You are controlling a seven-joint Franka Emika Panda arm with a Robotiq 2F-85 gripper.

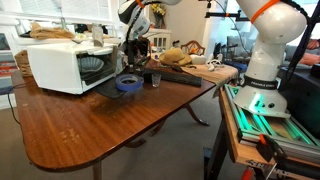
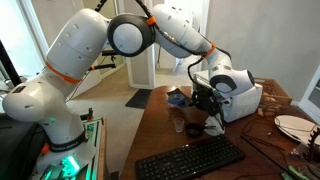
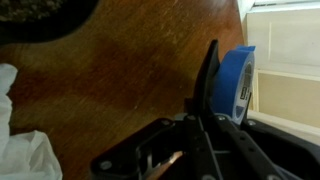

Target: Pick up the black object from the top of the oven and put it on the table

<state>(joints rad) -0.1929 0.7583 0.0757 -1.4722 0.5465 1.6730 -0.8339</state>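
My gripper's next move should be down onto the part of the table in front of the white oven to release the black object, since the bare wood there is clear.
My gripper is shut on the black object, a thin black piece carrying a round blue disc. It hangs low over the table, just in front of the white oven; it does not touch the wood. The wrist view shows the black piece edge-on between my fingers, the blue disc beside it, the wood behind and a cream door or wall at the right. In an exterior view the gripper is in front of the oven with the black object beside it.
A small clear glass stands close to the gripper and also shows in an exterior view. A black keyboard lies at the table's near edge. Baskets and clutter fill the far end. The bench with green rails carries the robot base.
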